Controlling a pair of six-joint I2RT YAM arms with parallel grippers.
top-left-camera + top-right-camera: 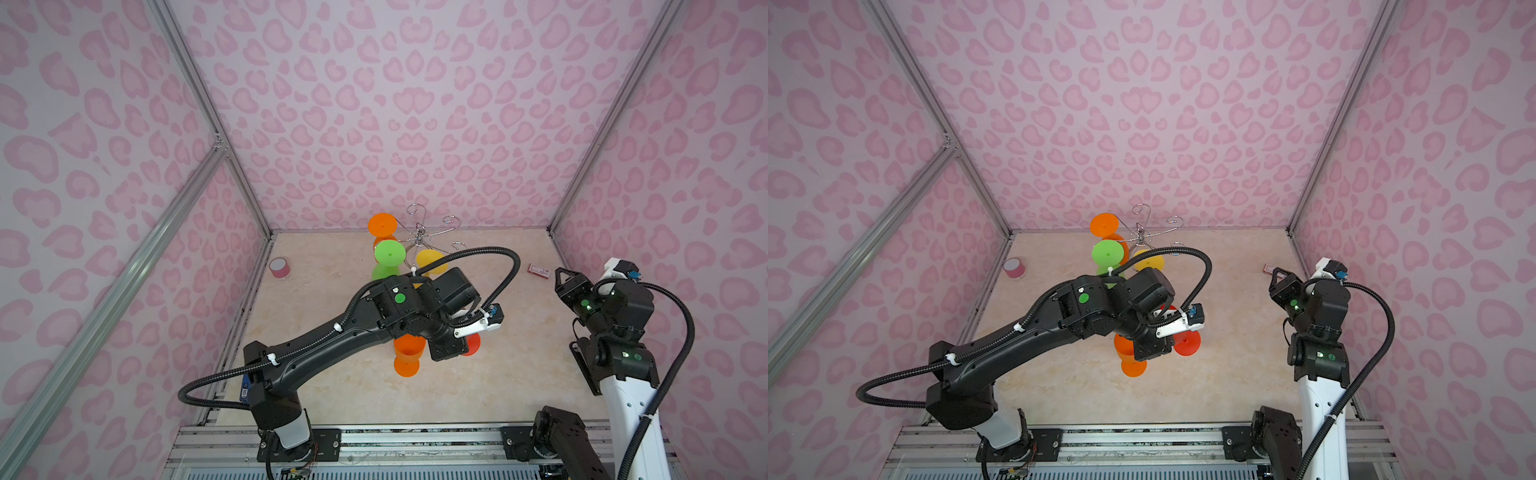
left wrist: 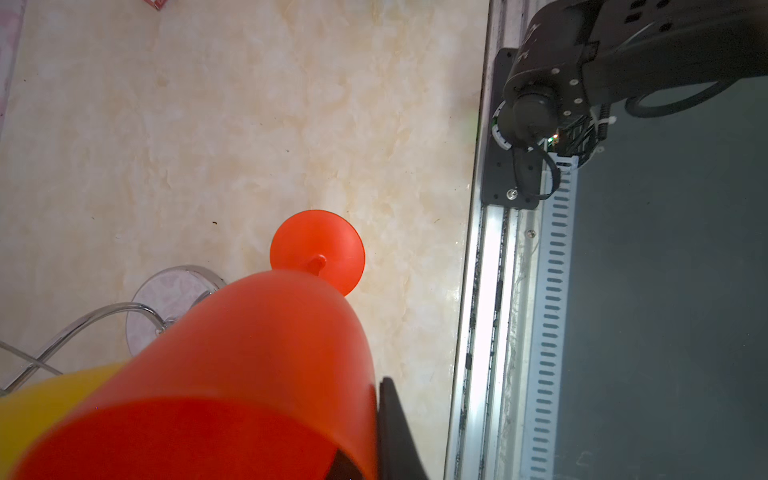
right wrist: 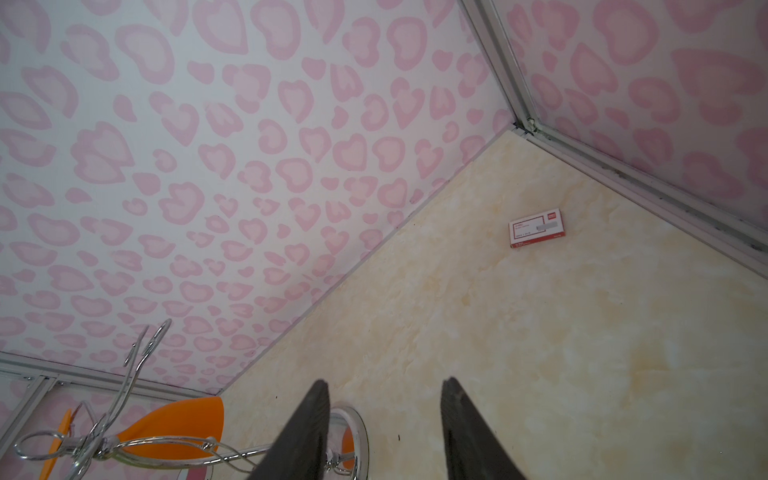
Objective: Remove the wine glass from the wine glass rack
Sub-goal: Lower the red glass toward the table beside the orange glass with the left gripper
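The foot already points down. The red wine glass [image 1: 1187,343] goes down next onto the bare tabletop beside the standing orange glass, and my left gripper releases its rim.
The chrome wine glass rack [image 1: 419,237] [image 1: 1144,235] stands at the back of the table. Orange [image 1: 382,225], green [image 1: 389,253] and yellow [image 1: 430,259] wine glasses hang from it upside down. My left gripper [image 2: 374,432] is shut on the rim of a red wine glass [image 2: 257,353] [image 1: 1187,343], held off the rack near the table's middle, its foot pointing away from the camera. My arm hides most of this glass in both top views. Another orange glass [image 1: 409,353] is on the table under my left wrist. My right gripper [image 1: 566,276] [image 3: 384,386] hovers open and empty at the right.
A pink tape roll [image 1: 279,267] sits near the left wall. A small red and white box [image 1: 539,270] [image 3: 536,228] lies at the back right. Patterned walls close in three sides; a metal rail [image 1: 415,440] runs along the front. The rack's round base [image 2: 174,291] is beside the held glass.
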